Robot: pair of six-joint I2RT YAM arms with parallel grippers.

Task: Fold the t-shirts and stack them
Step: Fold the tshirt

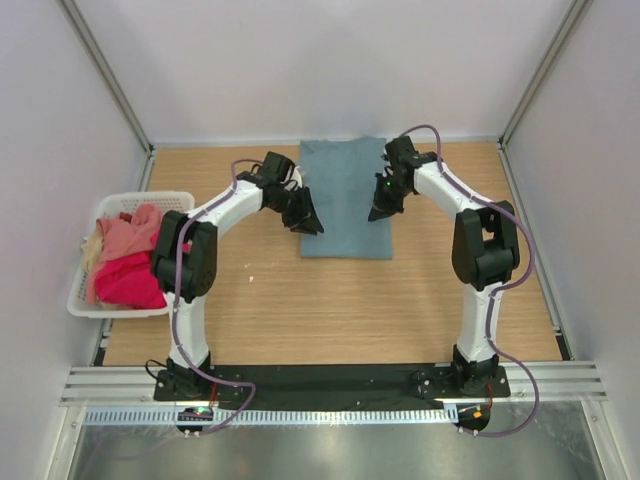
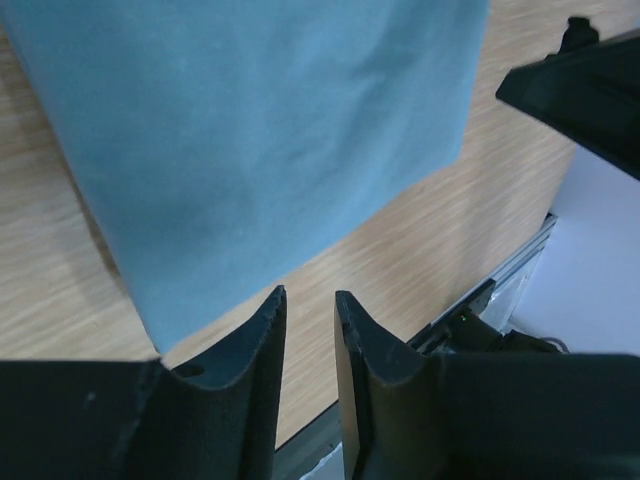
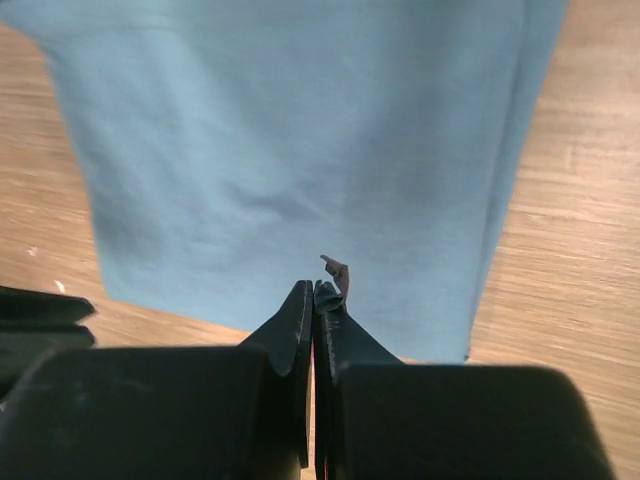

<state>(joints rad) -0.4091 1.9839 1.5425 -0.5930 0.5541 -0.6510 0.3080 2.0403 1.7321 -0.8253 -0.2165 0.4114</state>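
My right gripper is about to lower onto the shirt's near edge (image 1: 382,250) (image 3: 430,335), because there is bare wood between the shirt and the base plate. It will drag the edge back there and let go.
A grey-teal t-shirt (image 1: 345,198) lies folded into a flat rectangle at the back middle of the wooden table. My left gripper (image 1: 310,222) hovers at its near left edge. In the left wrist view its jaws (image 2: 309,293) stand slightly apart with only bare wood between them, and the shirt (image 2: 270,130) lies just beyond. My right gripper (image 1: 378,212) hangs over the shirt's near right edge. In the right wrist view its jaws (image 3: 315,285) are pressed together above the flat cloth (image 3: 300,150), and I see no fold of it between them. A salmon pink t-shirt (image 1: 128,235), a crimson-pink one (image 1: 130,282) and a bit of cream cloth (image 1: 92,250) lie bunched in the basket.
A white slotted basket (image 1: 150,195) stands at the table's left edge. White walls with metal rails enclose the table at the back and sides. Bare wood lies between the folded shirt and the black base plate (image 1: 330,378) of the arms.
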